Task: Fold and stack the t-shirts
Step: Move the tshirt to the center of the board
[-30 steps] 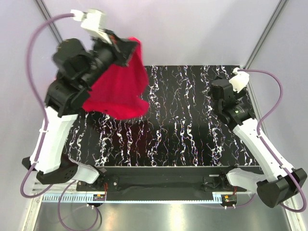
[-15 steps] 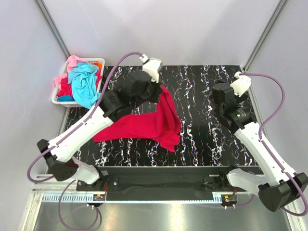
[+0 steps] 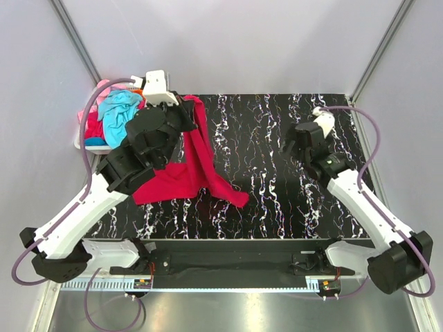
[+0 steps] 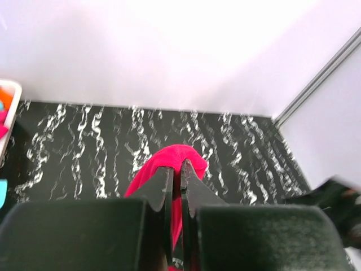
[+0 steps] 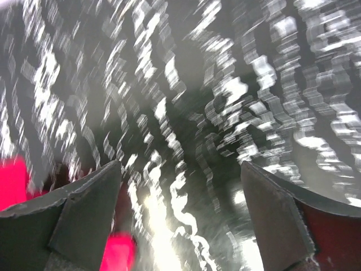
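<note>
The red t-shirt's lower part already lies on the tabletop. My left gripper will next move back and down over it, then let go of the fold it is holding.
My left gripper is shut on the crimson-red t-shirt and holds its top edge above the table's back left. The shirt hangs down and trails onto the black marbled table toward the middle. In the left wrist view the red cloth sits pinched between the closed fingers. My right gripper is open and empty over the right side of the table; its view shows blurred marbling and bits of red cloth at the left. Turquoise, pink and orange shirts lie in the basket.
A white plastic basket with the other shirts stands off the table's back left corner. Grey walls and metal posts enclose the back and sides. The arm bases sit at the near edge.
My left arm has come down and lowered the red shirt's top edge, laying the cloth's lower part on the table toward the middle. My right arm has swung a little left toward the middle.
</note>
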`<state>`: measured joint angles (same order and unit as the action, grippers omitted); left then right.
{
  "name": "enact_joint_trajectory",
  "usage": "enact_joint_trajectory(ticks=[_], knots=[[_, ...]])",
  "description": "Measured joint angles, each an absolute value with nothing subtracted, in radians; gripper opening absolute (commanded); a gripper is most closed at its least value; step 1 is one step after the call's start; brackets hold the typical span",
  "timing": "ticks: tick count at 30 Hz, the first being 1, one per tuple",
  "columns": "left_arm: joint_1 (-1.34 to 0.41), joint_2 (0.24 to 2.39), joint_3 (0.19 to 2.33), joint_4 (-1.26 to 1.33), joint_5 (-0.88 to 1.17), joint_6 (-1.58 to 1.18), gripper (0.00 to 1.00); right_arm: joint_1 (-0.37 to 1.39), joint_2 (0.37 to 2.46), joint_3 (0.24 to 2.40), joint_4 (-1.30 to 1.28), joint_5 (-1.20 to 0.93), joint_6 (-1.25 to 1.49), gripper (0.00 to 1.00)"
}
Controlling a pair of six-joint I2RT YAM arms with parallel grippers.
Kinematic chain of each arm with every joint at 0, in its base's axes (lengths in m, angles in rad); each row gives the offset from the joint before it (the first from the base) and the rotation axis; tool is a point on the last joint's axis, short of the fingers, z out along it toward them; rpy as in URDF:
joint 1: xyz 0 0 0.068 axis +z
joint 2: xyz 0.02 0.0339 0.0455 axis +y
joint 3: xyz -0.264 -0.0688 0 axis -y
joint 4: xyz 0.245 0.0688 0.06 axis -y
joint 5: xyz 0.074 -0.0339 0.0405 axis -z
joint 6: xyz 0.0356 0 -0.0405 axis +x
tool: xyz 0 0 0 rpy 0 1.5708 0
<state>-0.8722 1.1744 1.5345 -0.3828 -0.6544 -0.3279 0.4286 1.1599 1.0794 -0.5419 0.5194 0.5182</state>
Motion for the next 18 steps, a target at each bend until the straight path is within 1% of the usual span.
enact_joint_trajectory(ticks=[6,10,16,17,18], knots=[[-0.872,1.170,1.557,-0.401,-0.681,-0.348,0.00,0.428,1.237,0.992,-0.430,0.202,0.471,0.97],[-0.872,1.097,1.473,-0.427,-0.776,-0.399,0.00,0.429,1.312,0.981,-0.366,0.007,0.464,0.97],[-0.872,0.963,1.330,-0.543,-0.953,-0.583,0.00,0.429,1.351,0.941,-0.292,-0.164,0.472,0.95],[-0.872,0.938,1.299,-0.571,-0.973,-0.630,0.01,0.429,1.360,0.939,-0.281,-0.181,0.474,0.95],[-0.872,0.913,1.269,-0.604,-0.988,-0.678,0.05,0.429,1.368,0.936,-0.271,-0.192,0.477,0.95]])
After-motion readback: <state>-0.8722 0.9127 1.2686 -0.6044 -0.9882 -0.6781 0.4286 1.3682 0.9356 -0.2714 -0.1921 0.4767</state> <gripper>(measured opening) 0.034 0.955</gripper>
